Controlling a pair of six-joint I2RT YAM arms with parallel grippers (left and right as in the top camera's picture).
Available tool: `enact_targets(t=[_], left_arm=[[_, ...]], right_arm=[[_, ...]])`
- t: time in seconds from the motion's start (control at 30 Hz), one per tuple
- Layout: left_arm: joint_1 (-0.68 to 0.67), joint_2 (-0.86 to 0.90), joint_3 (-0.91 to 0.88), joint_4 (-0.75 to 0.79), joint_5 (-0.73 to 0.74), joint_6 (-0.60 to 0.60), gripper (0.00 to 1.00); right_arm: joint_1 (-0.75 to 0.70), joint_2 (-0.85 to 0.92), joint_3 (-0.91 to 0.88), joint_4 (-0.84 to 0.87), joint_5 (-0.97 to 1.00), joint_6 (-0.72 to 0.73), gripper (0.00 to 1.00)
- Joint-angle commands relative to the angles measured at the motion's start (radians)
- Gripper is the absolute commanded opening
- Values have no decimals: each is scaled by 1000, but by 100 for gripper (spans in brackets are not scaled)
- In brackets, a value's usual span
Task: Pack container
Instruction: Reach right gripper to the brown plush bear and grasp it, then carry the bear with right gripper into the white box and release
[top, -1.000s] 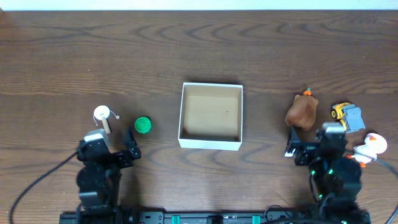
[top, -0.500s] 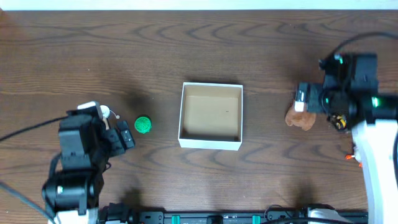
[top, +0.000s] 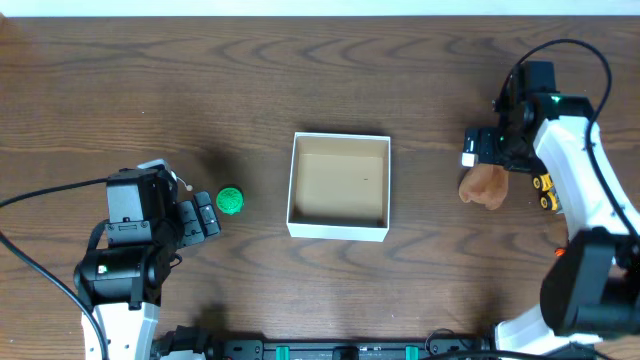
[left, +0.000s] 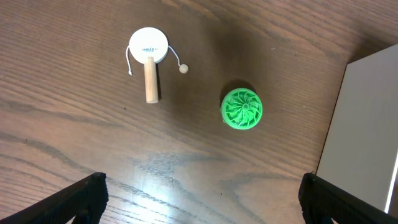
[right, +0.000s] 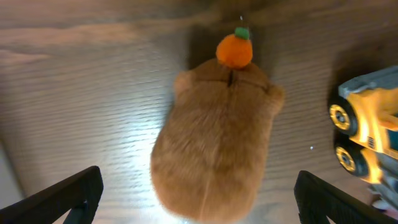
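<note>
Next, the right gripper moves down around its wide body and closes, since the open fingertips already stand to either side of the brown plush.
The container is a square white-walled box with a bare brown floor at the table's middle. Its wall shows at the right edge of the left wrist view. A green round toy lies left of it, beside a white drum toy with a wooden handle. My left gripper is open and empty, just near-left of the green toy. My right gripper is open above a brown plush, with a finger to each side and apart from it.
A small orange ball sits on the plush's far end. A yellow toy truck stands just right of the plush. My right arm reaches over the table's right side. Cables trail from both arms.
Both arms have risen from the front edge. The left moved back toward the green toy. The right swung farther back and now hangs over the brown plush. No toy has moved.
</note>
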Motion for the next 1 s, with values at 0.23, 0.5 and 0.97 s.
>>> enact_targets(t=[0.23,0.5,0.97], left_arm=[[4,1,16,-5,-4,-10,98],[4,1,16,-5,-4,-10,98],[4,1,16,-5,-4,-10,98]], right_arm=[[-5,114,13,-21,3,32,15],[2,43,58,-34,-18,54,1],[407,-242,209,-2,-67,-349,1]])
